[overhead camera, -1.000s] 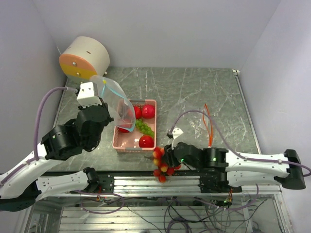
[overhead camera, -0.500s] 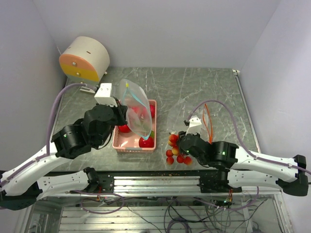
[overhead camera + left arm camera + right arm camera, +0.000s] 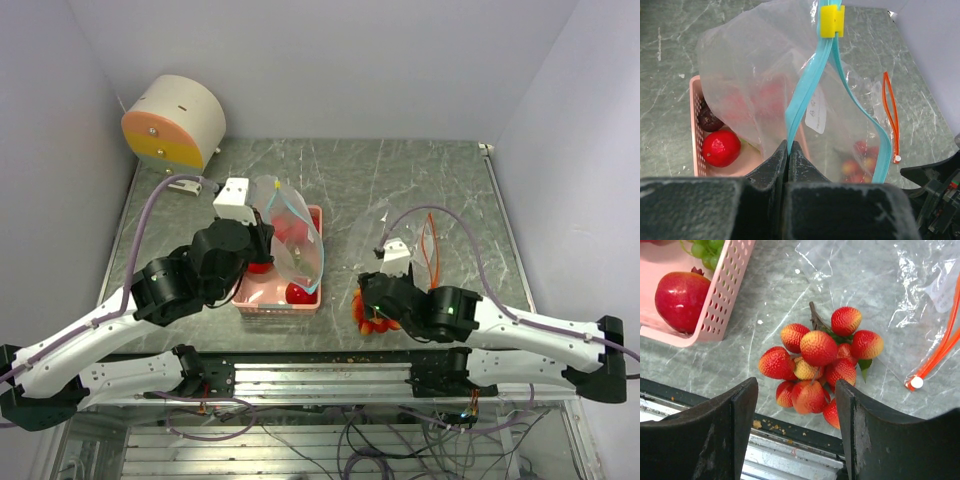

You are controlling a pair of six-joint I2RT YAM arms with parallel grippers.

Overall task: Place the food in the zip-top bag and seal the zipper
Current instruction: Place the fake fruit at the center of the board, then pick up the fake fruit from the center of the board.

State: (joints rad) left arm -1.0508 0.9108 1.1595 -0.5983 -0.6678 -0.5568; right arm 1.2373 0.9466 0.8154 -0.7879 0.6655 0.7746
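I will next lower the open fingers of my right gripper outward onto the fruits [image 3: 358, 299] beside the brown stem of the cluster, because the fruits are below and farther out.
My left gripper [image 3: 788, 145] is shut on the blue zipper edge of the clear zip-top bag [image 3: 765, 75], which hangs open over the pink tray [image 3: 265, 298]; its yellow slider [image 3: 832, 21] sits at the far end. In the tray lie red pomegranates [image 3: 721, 148], a dark fruit [image 3: 709, 120] and green grapes [image 3: 707, 249]. A cluster of small red-orange fruits [image 3: 815, 365] rests on the table near the front edge. My right gripper [image 3: 797, 387] hangs open just above it, a finger on each side, not touching. In the top view that cluster [image 3: 372, 318] shows under the right gripper [image 3: 372, 305].
A second clear bag with an orange zipper [image 3: 940, 350] lies flat on the table right of the cluster. A round white and orange drum [image 3: 175, 120] stands at the back left. The metal front rail [image 3: 330, 378] runs just below the cluster.
The left arm has carried the bag rightwards over the tray. The right gripper moved the cluster from the front rail onto the table and opened; the cluster now lies free.
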